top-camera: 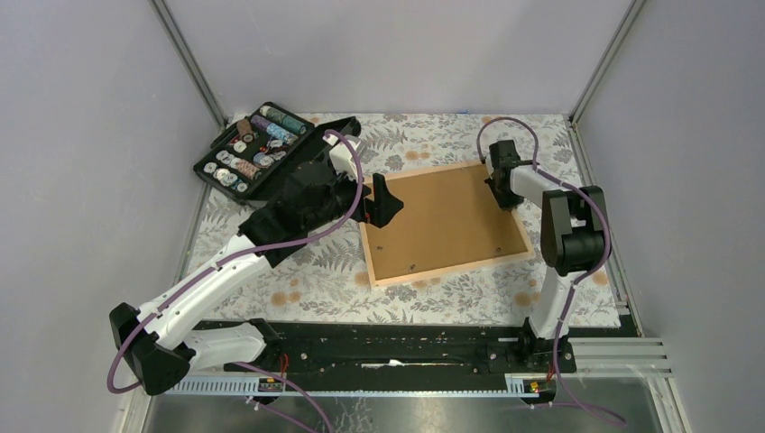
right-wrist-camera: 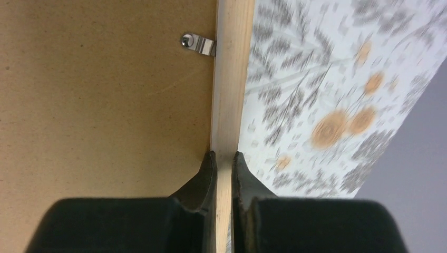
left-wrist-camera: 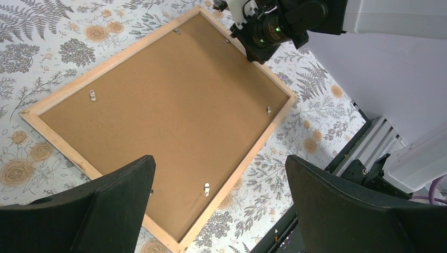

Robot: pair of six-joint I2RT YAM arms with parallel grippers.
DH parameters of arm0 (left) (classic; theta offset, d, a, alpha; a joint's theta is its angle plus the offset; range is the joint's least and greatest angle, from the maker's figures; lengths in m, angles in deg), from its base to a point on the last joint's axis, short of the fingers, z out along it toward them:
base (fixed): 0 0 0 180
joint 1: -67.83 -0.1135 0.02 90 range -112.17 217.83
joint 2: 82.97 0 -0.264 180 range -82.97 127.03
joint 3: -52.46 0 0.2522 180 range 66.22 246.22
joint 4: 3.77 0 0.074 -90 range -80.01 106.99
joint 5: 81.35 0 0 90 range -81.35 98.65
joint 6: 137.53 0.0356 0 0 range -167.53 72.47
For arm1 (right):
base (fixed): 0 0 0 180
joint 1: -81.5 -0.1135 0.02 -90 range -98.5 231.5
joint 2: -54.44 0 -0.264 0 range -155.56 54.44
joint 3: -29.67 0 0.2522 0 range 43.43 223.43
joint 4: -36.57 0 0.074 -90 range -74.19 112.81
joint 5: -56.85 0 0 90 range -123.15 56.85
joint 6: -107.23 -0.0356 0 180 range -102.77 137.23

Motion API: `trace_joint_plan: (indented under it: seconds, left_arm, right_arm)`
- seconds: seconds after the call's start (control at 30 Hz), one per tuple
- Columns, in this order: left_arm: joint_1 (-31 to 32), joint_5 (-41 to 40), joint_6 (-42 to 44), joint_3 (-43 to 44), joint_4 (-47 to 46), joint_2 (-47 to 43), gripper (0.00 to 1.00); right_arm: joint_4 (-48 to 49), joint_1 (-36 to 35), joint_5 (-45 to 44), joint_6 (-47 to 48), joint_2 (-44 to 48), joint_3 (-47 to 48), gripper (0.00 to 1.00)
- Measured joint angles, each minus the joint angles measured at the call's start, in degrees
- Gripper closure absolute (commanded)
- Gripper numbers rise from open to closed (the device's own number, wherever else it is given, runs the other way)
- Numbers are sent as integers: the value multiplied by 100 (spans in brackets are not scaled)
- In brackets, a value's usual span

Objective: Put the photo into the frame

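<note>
My right gripper has the rail between its fingers and should first slide it outward, then open to let go of the rail, so that this end of the frame (top-camera: 451,271) swings around.
The frame (top-camera: 451,271) of pale wood lies face down on the flowered cloth, with a plain brown backing board (top-camera: 442,221) filling it, held by small metal clips (left-wrist-camera: 206,188). The photo is hidden or out of view. My right gripper (top-camera: 499,192) is shut on the frame's far right rail (right-wrist-camera: 229,79), one finger on the board side and one outside. My left gripper (top-camera: 383,200) is open and empty, hovering over the frame's left edge; in the left wrist view its fingers (left-wrist-camera: 126,195) straddle the board's near corner from above.
An open black case (top-camera: 262,149) with thread spools and small round parts stands at the back left, behind the left arm. A black rail (top-camera: 406,347) runs along the near table edge. Grey walls close in the sides and back.
</note>
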Motion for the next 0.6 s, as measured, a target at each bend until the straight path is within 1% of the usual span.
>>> trace_joint_plan:
  seconds: [0.13, 0.23, 0.4, 0.43, 0.47, 0.53, 0.57, 0.6]
  left_arm:
    - [0, 0, 0, 0, -17, 13, 1]
    - [0, 2, 0, 0, -28, 57, 1]
    - [0, 2, 0, 0, -37, 79, 1]
    - [0, 2, 0, 0, -46, 79, 1]
    - [0, 2, 0, 0, -44, 79, 1]
    - [0, 2, 0, 0, -46, 79, 1]
    - [0, 2, 0, 0, -46, 79, 1]
    - [0, 2, 0, 0, -46, 79, 1]
  right_arm:
    - [774, -31, -9, 734, -195, 76, 100]
    - [1419, -103, 92, 1211, -210, -76, 100]
    - [1915, -426, 203, 1801, -282, -90, 100]
    - [1998, -525, 332, 1893, -339, -79, 94]
    - [2061, -634, 341, 2050, -422, -79, 84]
    - [2111, -758, 262, 2142, -501, 22, 68]
    - [2096, -791, 240, 2107, -553, 107, 55]
    - [2046, -817, 151, 2083, -629, 256, 45]
